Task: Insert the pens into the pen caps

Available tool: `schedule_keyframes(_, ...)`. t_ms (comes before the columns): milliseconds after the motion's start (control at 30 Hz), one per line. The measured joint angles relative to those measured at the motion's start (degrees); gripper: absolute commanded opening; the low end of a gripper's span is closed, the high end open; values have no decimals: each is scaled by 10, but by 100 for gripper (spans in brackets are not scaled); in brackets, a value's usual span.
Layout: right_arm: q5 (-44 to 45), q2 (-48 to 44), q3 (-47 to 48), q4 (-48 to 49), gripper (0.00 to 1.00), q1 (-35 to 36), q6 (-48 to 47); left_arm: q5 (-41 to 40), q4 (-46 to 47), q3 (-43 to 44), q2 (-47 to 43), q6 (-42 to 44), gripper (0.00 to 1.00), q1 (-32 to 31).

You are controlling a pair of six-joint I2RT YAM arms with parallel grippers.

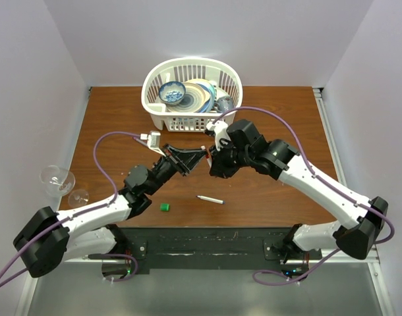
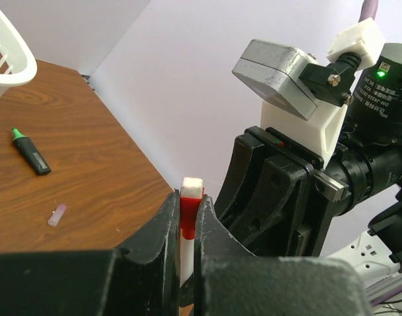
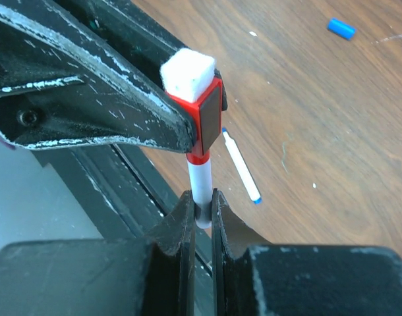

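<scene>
The pen already sits in the red cap, so the robot's left gripper will next tilt downward and go down to the bare wood beyond the green cap (image 1: 165, 207) to let go.
My left gripper (image 2: 188, 209) is shut on a red pen cap (image 2: 191, 197) with a white square end, held above the table. A slim white pen (image 3: 201, 181) runs straight out of that cap. My right gripper (image 3: 201, 205) is shut on its lower barrel. Both grippers meet mid-table, left gripper (image 1: 191, 160) facing right gripper (image 1: 216, 160). A second white pen (image 3: 241, 166) with a blue tip lies on the wood, also seen as the pen (image 1: 209, 199) from above. A blue cap (image 3: 341, 28) lies farther off. The green cap (image 1: 165, 207) sits near the front edge. A black marker (image 2: 31, 153) with a green tip lies on the table.
A white basket (image 1: 227, 78) of dishes stands at the back centre. One clear stemmed glass stands on the table near its left edge. A small pale stub (image 2: 57, 214) lies near the marker. The table's dark front rail (image 1: 201, 240) runs below the arms.
</scene>
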Motion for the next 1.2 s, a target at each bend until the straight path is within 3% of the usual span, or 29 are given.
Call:
schedule_keyframes(200,6,8,6,-11,0,0,-6,-3,-3,1,-2,0,0,0)
schedule_keyframes(400,12,-28,-36,47,0,-10,10,-5,-167,94,-18,46,0,-2)
schedule_keyframes(433,13,-37,-47,62,3,-12,17,-4,-200,116,-17,57,0,-2)
schedule_keyframes(500,13,-54,-66,85,22,-16,29,2,-250,150,-13,71,0,-1)
schedule_keyframes(567,12,-75,-97,117,34,-17,45,22,-289,173,-9,77,0,10)
schedule_keyframes(733,22,-143,-158,189,56,-28,78,89,-448,215,17,103,0,56)
schedule_keyframes(900,23,-265,-214,203,75,-35,116,63,-613,266,72,162,0,114)
schedule_keyframes(1200,55,-308,-235,186,81,-35,166,-15,-716,326,210,203,0,169)
